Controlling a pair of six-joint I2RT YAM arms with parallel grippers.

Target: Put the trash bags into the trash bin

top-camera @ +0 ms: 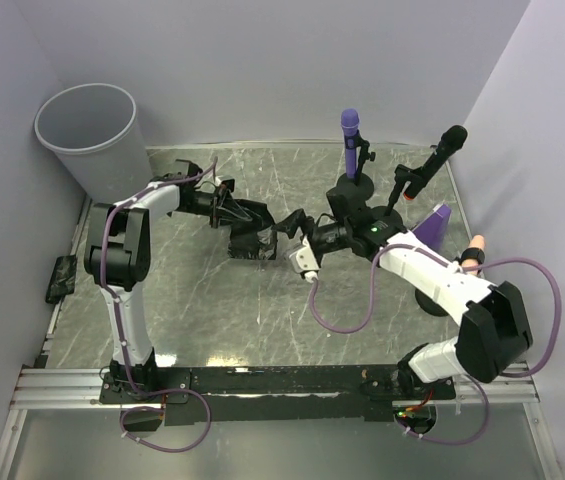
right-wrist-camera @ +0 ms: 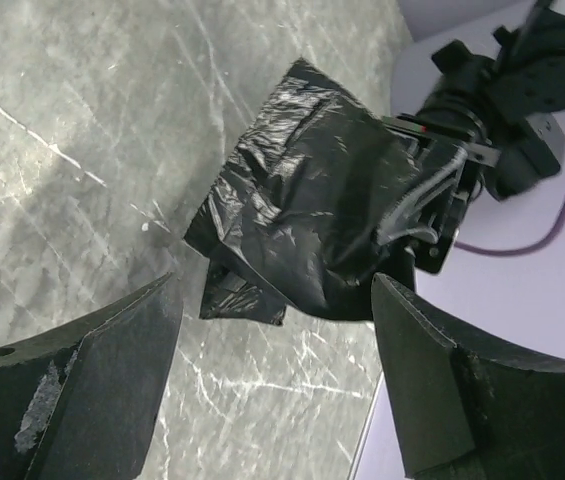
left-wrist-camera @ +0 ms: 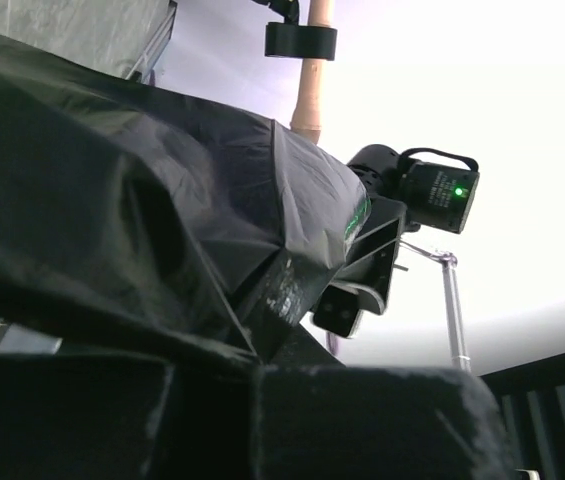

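Observation:
I should next move the open fingers of my right gripper around the trash bag's loose edge and close them, as it hangs to the left of my right gripper in the top view.
The light grey trash bin stands at the far left corner of the table. My left gripper is shut on a crumpled black trash bag near the table's middle. In the left wrist view the trash bag fills most of the picture above the closed left gripper. My right gripper is just right of the bag, open and apart from it. From the right wrist, the trash bag hangs ahead of the open right gripper, with nothing between the fingers.
A purple microphone and a black microphone stand on stands at the back right. A purple object lies by the right edge. A black item lies left of the table, below the bin.

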